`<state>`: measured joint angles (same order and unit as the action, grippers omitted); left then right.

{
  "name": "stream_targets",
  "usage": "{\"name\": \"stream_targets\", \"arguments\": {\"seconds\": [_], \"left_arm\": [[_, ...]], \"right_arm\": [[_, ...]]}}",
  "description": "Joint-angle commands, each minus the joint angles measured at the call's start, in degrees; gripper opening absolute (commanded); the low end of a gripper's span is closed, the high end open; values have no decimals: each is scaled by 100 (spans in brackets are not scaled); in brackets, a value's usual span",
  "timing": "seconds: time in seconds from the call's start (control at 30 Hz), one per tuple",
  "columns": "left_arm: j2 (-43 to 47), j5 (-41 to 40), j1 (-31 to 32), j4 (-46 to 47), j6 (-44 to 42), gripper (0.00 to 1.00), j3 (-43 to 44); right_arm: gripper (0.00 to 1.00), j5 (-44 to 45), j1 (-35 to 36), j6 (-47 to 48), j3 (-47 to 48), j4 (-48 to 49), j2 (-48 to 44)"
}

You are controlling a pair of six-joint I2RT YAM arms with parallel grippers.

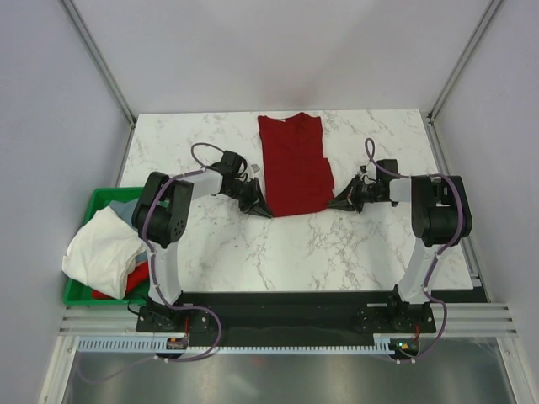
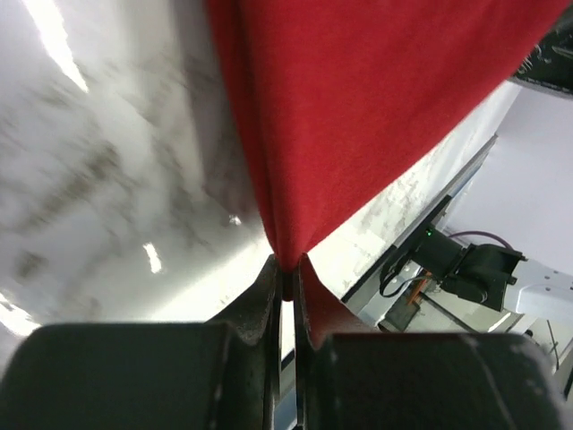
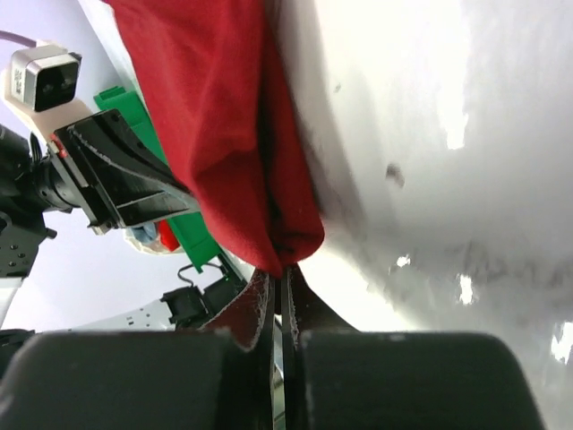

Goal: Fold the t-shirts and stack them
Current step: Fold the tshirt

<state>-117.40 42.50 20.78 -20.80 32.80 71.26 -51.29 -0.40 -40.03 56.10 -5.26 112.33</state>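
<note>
The left gripper carries the t-shirt's near corner up and outward onto the t-shirt's far neck end [image 1: 268, 124], lying outward of it, next. It releases there, doubling the full-length t-shirt.
A dark red t-shirt [image 1: 293, 164] lies folded lengthwise on the marble table [image 1: 337, 252], neck toward the far edge. My left gripper [image 1: 262, 208] is shut on its near left corner; in the left wrist view the red cloth [image 2: 358, 107] runs down into the pinched jaws of that left gripper [image 2: 288, 279]. My right gripper [image 1: 338, 202] is shut on the near right corner, and the right wrist view shows the cloth [image 3: 233, 134] bunched at the tips of the right gripper [image 3: 279, 276]. A white t-shirt [image 1: 103, 251] drapes over the bin, with grey and red cloth under it.
A green plastic bin [image 1: 103, 199] sits at the table's left edge beside the left arm's base. Grey enclosure walls with metal posts [image 1: 101, 59] surround the table. The left arm's wrist [image 3: 98, 175] shows in the right wrist view.
</note>
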Motion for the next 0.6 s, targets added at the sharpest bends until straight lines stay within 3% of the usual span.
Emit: {"name": "stream_targets", "arguments": {"seconds": [0.0,0.3,0.57], "left_arm": [[744,-66,155,-21,209,2,-191],[2158,-435,524,-504,104,2,-640],[2600,-1042,480,-988,-581,2,-201]], "right_arm": [[0,-355,-100,259,95,-317,-527],[0,-970,-100,918,24,-1864,-1652],[0,-1103,-100,1243,585,-2410,-2110]]}}
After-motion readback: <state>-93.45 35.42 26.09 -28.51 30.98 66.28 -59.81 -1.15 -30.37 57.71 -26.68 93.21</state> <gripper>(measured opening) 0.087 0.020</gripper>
